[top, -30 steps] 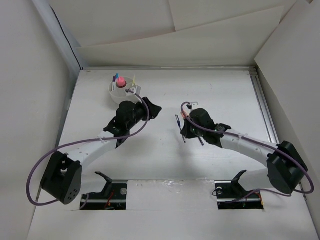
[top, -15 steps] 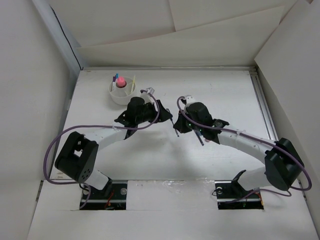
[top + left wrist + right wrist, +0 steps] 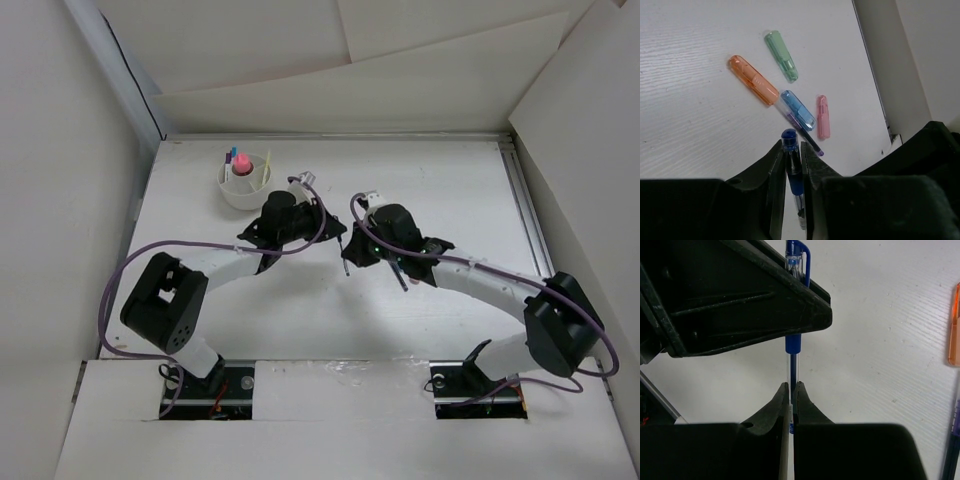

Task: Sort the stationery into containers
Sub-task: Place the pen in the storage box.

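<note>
I will next take the pen in my left gripper outward to the container, to the left in the top view, and let go of it over the gap (image 3: 258, 178) beside the container's yellow stick.
A blue pen (image 3: 789, 138) hangs above the table, held at both ends. My left gripper (image 3: 791, 149) is shut on its capped end. My right gripper (image 3: 791, 385) is shut on the clear barrel of the blue pen (image 3: 793, 343), facing the left gripper's fingers (image 3: 740, 295). In the top view both grippers meet at the pen (image 3: 344, 252) near the table's middle. Below lie an orange stick (image 3: 753, 80), a green stick (image 3: 781, 48), a blue stick (image 3: 798, 110), a pink stick (image 3: 823, 116) and a purple pen (image 3: 807, 138). The white container (image 3: 228, 190) at the back left holds a pink-capped glue stick (image 3: 241, 164).
White walls enclose the table on the left, back and right. The container also holds a yellow stick (image 3: 266, 166). The orange stick (image 3: 954, 325) lies at the right edge of the right wrist view.
My left arm swung right from the container to the pen that the right gripper holds. Its jaws opened, then shut on the capped end. The right gripper shifted slightly left.
</note>
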Available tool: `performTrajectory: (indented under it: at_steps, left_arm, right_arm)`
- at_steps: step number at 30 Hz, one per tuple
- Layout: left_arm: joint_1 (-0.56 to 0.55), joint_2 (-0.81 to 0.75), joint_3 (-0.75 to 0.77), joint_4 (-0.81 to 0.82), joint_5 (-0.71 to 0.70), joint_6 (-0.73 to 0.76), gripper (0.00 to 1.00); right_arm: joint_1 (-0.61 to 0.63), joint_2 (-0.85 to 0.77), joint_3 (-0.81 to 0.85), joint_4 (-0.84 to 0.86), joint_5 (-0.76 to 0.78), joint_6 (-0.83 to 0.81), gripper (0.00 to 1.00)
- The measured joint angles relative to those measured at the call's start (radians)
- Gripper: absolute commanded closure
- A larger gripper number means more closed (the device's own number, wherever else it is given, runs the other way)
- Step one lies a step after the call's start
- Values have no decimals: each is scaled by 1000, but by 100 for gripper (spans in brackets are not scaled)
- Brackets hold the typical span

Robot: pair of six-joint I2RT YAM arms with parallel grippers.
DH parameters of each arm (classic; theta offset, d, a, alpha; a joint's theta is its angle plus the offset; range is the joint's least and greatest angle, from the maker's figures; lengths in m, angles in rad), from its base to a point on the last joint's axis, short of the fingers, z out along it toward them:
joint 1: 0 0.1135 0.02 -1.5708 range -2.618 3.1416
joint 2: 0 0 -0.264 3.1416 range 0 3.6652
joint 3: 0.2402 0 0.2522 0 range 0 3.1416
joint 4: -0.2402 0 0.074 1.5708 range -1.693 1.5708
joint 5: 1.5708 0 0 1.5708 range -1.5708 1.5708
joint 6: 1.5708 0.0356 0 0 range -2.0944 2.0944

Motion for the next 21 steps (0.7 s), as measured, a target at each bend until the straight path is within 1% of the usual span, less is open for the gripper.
performTrajectory:
  at_steps: [1,2,3,7,10,12,16,21]
  left_arm:
    - [-3,0,2,3,1,0,96]
    - [-3,0,4,4,-3,0,96]
    - [-3,-1,4,5,-7,-3,97]
    - [2,-8,6,-7,-44,1,97]
    - [32,-8,28,-27,-86,7,97]
    - [58,-8,69,-58,-127,18,98]
    - [88,-8,182,-121,-279,56,100]
    - [109,2,336,-177,-472,103,100]
  right_arm:
    - [0,1,0,2,1,0,98]
    - [0,1,0,5,1,0,93]
    - [0,0,0,7,2,0,81]
    - [0,-9,0,10,-2,-3,56]
    - [1,-51,-2,9,-2,-4,50]
    - [-3,-100,-10,11,1,-5,49]
    - [-18,-188,-34,23,7,-5,49]
    - [-43,-210,-77,31,8,-5,49]
